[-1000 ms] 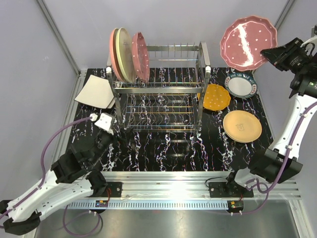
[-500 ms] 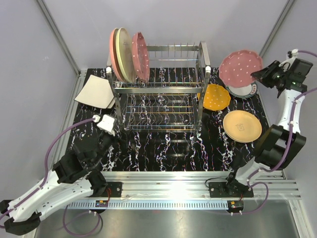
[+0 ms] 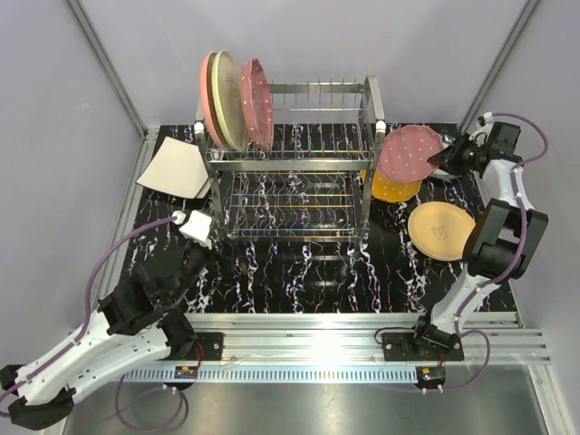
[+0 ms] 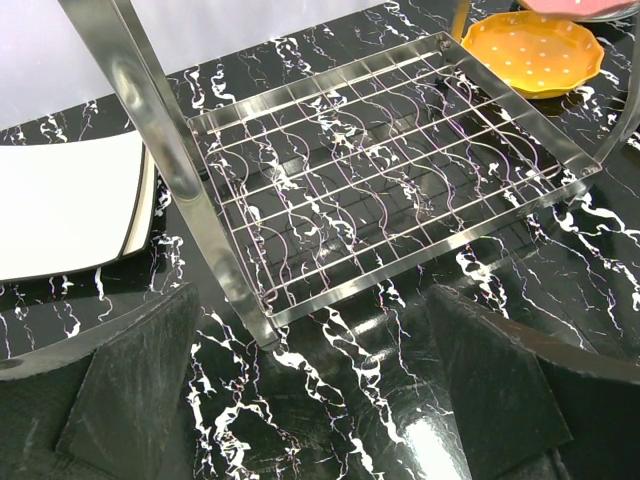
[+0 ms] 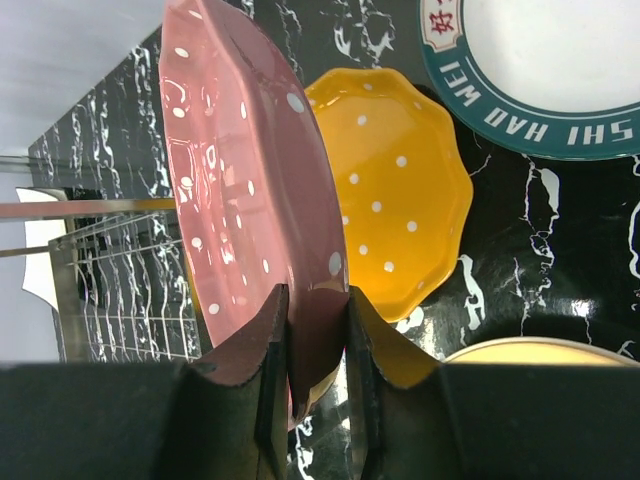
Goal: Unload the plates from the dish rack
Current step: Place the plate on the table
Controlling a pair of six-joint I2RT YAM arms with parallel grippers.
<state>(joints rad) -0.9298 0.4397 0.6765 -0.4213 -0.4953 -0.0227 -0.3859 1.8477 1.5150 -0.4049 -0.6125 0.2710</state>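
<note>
The right gripper lowers the pink white-dotted plate toward the orange plate next until it rests on top, because the pink plate still hangs above the orange plate.
The silver wire dish rack [image 3: 290, 168] stands mid-table; its lower tier shows in the left wrist view [image 4: 390, 170]. Three plates stand at its top left: plain pink [image 3: 208, 100], cream [image 3: 227, 100], pink white-dotted [image 3: 258, 104]. My right gripper [image 3: 441, 156] is shut on the rim of another pink white-dotted plate [image 3: 408, 152], also in the right wrist view [image 5: 240, 200], held low over the orange plate [image 3: 391, 188]. The teal-rimmed plate [image 5: 540, 70] and the tan plate [image 3: 439, 231] lie on the table. My left gripper [image 3: 186, 263] is open and empty by the rack's front left leg [image 4: 240, 310].
A squarish white plate [image 3: 174, 169] lies left of the rack, also in the left wrist view [image 4: 65, 205]. The black marbled table [image 3: 308, 272] ends at a metal rail in front. Grey walls close in the back and sides.
My right gripper has brought the pink dotted plate down from high at the back right to low over the orange plate. The left arm has barely moved.
</note>
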